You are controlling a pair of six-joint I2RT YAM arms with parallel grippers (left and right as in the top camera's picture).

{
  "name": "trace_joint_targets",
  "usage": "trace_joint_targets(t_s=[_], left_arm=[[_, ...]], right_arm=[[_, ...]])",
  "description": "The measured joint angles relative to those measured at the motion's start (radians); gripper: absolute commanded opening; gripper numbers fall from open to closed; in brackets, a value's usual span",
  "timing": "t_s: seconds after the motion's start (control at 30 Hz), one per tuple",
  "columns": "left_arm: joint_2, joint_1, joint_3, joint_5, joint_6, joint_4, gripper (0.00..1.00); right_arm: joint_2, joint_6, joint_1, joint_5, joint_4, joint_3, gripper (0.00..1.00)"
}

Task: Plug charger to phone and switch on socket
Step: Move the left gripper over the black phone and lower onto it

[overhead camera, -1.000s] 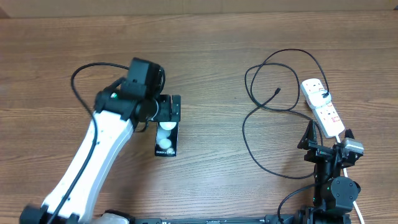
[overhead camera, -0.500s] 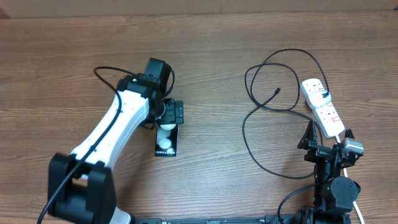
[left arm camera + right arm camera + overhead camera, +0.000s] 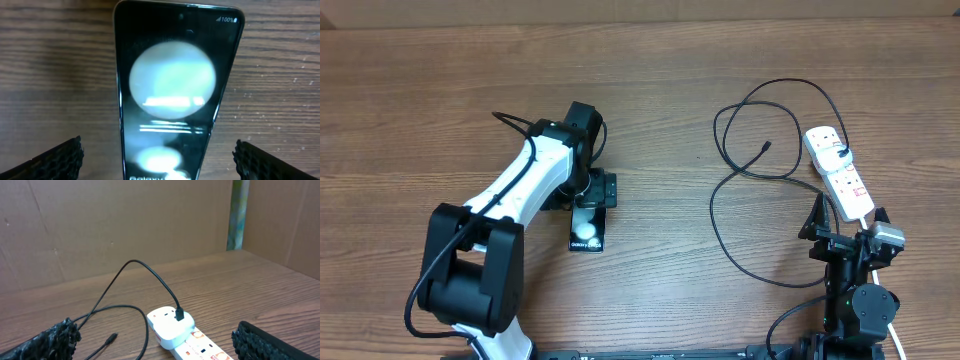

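Observation:
The phone lies flat below my open fingers. My left gripper will go down and slightly back, then close across the phone's middle [image 3: 587,216] [image 3: 167,122].
The phone [image 3: 587,229] lies flat on the table left of centre, its glossy black face showing white glares. It fills the middle of the left wrist view [image 3: 175,95], with wood on both sides. My left gripper [image 3: 593,190] is open directly over the phone's far end, with one finger on each side of it. The charger's black cable [image 3: 720,215] loops across the right side. Its free plug tip [image 3: 765,148] lies on the wood and also shows in the right wrist view [image 3: 111,339]. The white socket strip [image 3: 840,175] carries a white adapter [image 3: 170,325]. My right gripper [image 3: 847,228] is open near the strip's near end.
The socket's white cord [image 3: 895,335] runs past the right arm's base at the lower right. Cardboard walls [image 3: 125,225] stand behind the table.
My left arm has come down lower over the phone's far end. The phone, the cable, the strip and the right arm have not moved.

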Motion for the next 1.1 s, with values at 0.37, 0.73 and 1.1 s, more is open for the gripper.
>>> trace_joint_targets(t_s=[0.37,0.73,1.1], left_arm=[[0.008,-0.008,-0.110,0.026,0.033,0.098,1.00],[0.008,-0.016,-0.125,0.021,0.055,0.143,1.00],[-0.006,-0.044,-0.157,-0.029,0.050,0.174,1.00]], right_arm=[[0.000,0.000,0.000,0.000,0.000,0.000,1.00],[0.000,0.000,0.000,0.000,0.000,0.000,1.00],[0.000,0.000,0.000,0.000,0.000,0.000,1.00]])
